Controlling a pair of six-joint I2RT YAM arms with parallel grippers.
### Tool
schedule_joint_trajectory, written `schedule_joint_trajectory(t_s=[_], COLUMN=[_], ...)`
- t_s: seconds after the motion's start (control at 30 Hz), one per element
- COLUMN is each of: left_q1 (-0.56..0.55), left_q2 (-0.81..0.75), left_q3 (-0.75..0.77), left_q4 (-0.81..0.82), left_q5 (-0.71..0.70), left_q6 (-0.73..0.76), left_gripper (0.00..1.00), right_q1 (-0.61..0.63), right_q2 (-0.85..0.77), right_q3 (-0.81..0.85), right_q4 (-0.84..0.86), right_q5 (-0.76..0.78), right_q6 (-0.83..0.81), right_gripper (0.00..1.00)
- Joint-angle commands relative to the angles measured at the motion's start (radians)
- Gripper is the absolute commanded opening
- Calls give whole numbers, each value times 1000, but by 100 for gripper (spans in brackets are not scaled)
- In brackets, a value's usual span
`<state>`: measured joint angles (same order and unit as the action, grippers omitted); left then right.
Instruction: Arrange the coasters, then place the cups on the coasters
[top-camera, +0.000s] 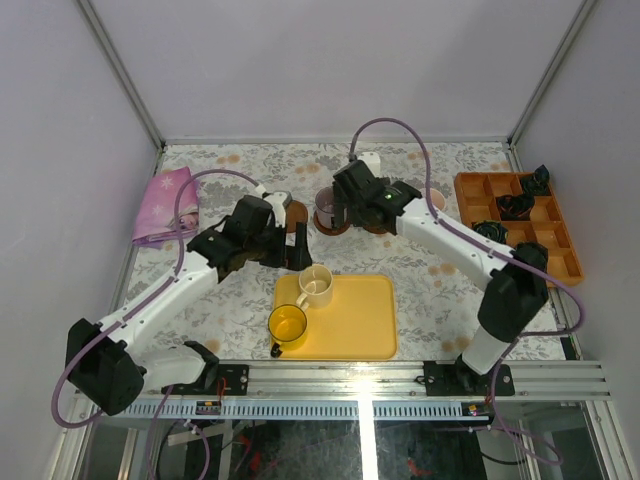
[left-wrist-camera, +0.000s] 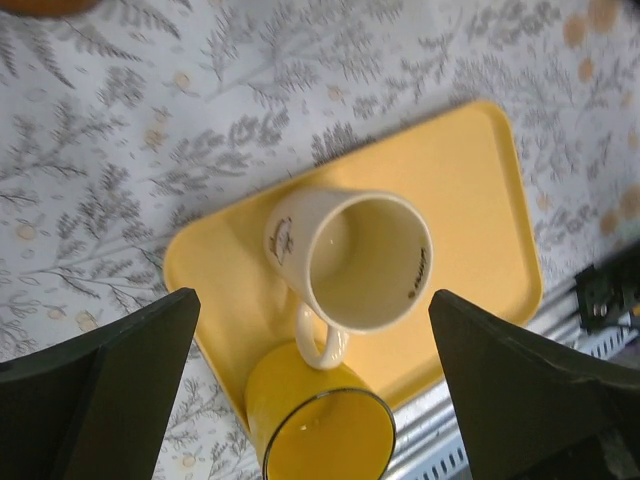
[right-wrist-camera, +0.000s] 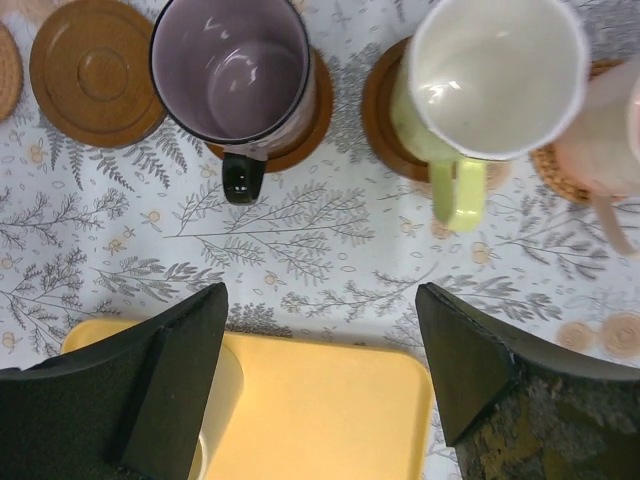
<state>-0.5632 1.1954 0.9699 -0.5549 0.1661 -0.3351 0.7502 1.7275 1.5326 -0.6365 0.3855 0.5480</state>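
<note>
The cream cup's handle (top-camera: 303, 299) (left-wrist-camera: 322, 342) sticks out toward the yellow cup, so I need to pull my left gripper back and lower it around that handle to close.
On the yellow tray (top-camera: 350, 320) stand a cream cup (top-camera: 316, 285) and a yellow cup (top-camera: 288, 325). My left gripper (left-wrist-camera: 312, 300) hovers open over the cream cup (left-wrist-camera: 355, 260), with the yellow cup (left-wrist-camera: 320, 425) just below it. My right gripper (right-wrist-camera: 320, 370) is open with nothing in it, above the cloth in front of the row of coasters. In that row a purple-grey cup (right-wrist-camera: 230, 70) and a pale green-white cup (right-wrist-camera: 495, 80) each sit on a dark coaster. A pink cup (right-wrist-camera: 615, 130) stands on a woven coaster (right-wrist-camera: 558, 165). One brown coaster (right-wrist-camera: 95, 70) is bare.
An orange compartment box (top-camera: 555, 240) with small black objects sits at the right. A folded pink cloth (top-camera: 167, 205) lies at the left. A floral tablecloth (top-camera: 240, 165) covers the table. A metal rail (top-camera: 400, 385) runs along the near edge.
</note>
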Motion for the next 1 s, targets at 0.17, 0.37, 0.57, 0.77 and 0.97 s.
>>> schedule_joint_trajectory(t_s=[0.17, 0.37, 0.57, 0.77, 0.97], left_q1=[-90, -156, -213, -244, -250], left_q2=[8, 37, 79, 119, 137], left_q3=[13, -24, -50, -69, -84], left_q4=[-168, -152, -114, -67, -2], left_q5=[93, 39, -23, -91, -129], left_q6=[50, 20, -21, -33, -37], left_gripper=[100, 100, 89, 79, 66], right_q1=[7, 8, 7, 7, 8], right_q2=[-189, -202, -195, -198, -194], right_q3=[-105, -132, -143, -157, -169], right_q4=[87, 109, 102, 104, 103], right_q5=[209, 213, 205, 200, 191], right_q6=[-12, -8, 11, 15, 24], right_gripper=[85, 85, 85, 85, 85])
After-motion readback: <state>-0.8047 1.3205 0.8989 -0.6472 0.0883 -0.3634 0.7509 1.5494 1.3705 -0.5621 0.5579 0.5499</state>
